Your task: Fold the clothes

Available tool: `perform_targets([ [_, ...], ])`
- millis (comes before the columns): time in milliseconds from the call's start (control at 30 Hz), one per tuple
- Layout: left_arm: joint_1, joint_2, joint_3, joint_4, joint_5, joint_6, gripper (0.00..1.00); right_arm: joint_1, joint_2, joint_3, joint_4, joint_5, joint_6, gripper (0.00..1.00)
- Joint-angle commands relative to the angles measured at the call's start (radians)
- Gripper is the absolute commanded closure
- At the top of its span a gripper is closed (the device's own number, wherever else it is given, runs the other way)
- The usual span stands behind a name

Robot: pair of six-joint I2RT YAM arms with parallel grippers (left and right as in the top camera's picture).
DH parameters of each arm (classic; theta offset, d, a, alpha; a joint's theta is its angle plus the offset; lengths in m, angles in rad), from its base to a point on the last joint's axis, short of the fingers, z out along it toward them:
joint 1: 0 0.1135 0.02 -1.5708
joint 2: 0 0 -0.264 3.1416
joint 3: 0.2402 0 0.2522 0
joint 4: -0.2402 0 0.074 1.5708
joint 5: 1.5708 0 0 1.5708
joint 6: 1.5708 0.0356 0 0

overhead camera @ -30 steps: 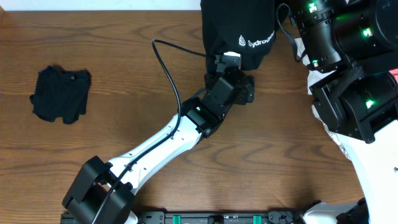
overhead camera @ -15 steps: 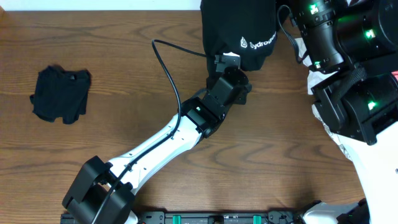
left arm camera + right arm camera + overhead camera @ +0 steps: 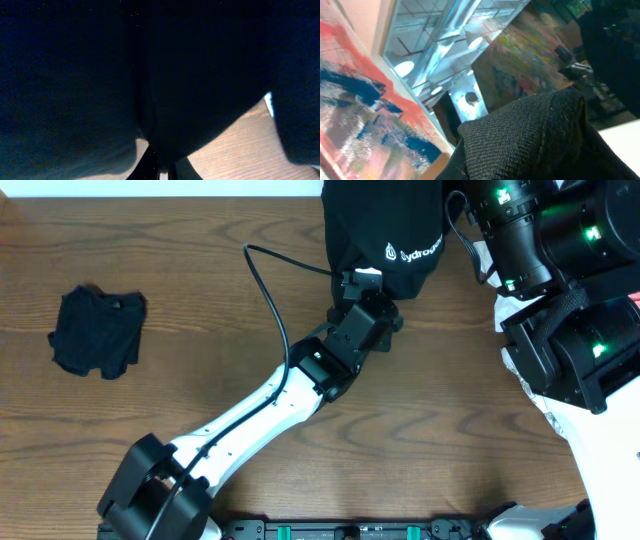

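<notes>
The robot's right gripper should tilt its fingers downward, lower the black garment that still hangs from it onto the bare tabletop (image 3: 459, 280) beside the white cloth, which lies below the gripper, and let it go there.
A black garment with white lettering (image 3: 385, 225) hangs at the top centre of the overhead view, lifted off the table. My left gripper (image 3: 372, 288) is at its lower edge, shut on a fold of the dark cloth (image 3: 165, 100); the fingertips (image 3: 150, 170) pinch it well above the wood. In the right wrist view, black knit fabric (image 3: 535, 135) covers my right gripper's jaws, which are shut on the garment. The right arm (image 3: 520, 230) rises at the top right. A second black garment (image 3: 98, 330) lies crumpled at the far left of the table.
The brown wooden table (image 3: 200, 240) spans the view. The left arm's cable (image 3: 265, 285) loops above it. The right arm's bulky links (image 3: 570, 350) fill the right side. A black rail (image 3: 350, 530) runs along the front edge.
My left gripper went from open to shut on the hanging garment's lower edge and moved slightly down and sideways. The right arm and the crumpled garment stayed put.
</notes>
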Motion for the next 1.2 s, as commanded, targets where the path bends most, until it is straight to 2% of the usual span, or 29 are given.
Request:
perform_targets([
  [0,0.000,-0.084,0.014,-0.046,-0.005,0.007,0.94,0.003,-0.032,0.030,-0.005,0.037,-0.066,0.99],
  [167,0.000,-0.198,0.014,-0.184,-0.005,0.052,0.94,-0.014,-0.032,0.030,-0.123,0.026,-0.173,0.99],
  [400,0.031,-0.335,0.014,-0.337,-0.005,0.069,0.94,-0.079,-0.032,0.030,-0.317,0.025,-0.200,0.99],
  [633,0.097,-0.384,0.014,-0.383,-0.005,0.069,0.94,-0.136,-0.032,0.030,-0.354,-0.009,-0.200,0.99],
  [833,0.207,-0.384,0.014,-0.430,-0.005,0.069,0.94,-0.195,-0.032,0.030,-0.404,-0.006,-0.200,0.99],
  [1000,0.338,-0.388,0.014,-0.454,-0.005,0.071,0.94,-0.269,-0.032,0.030,-0.513,-0.040,-0.201,0.99],
  [1167,0.451,-0.409,0.014,-0.450,-0.005,0.123,0.94,-0.347,-0.032,0.030,-0.634,-0.061,-0.200,0.99],
])
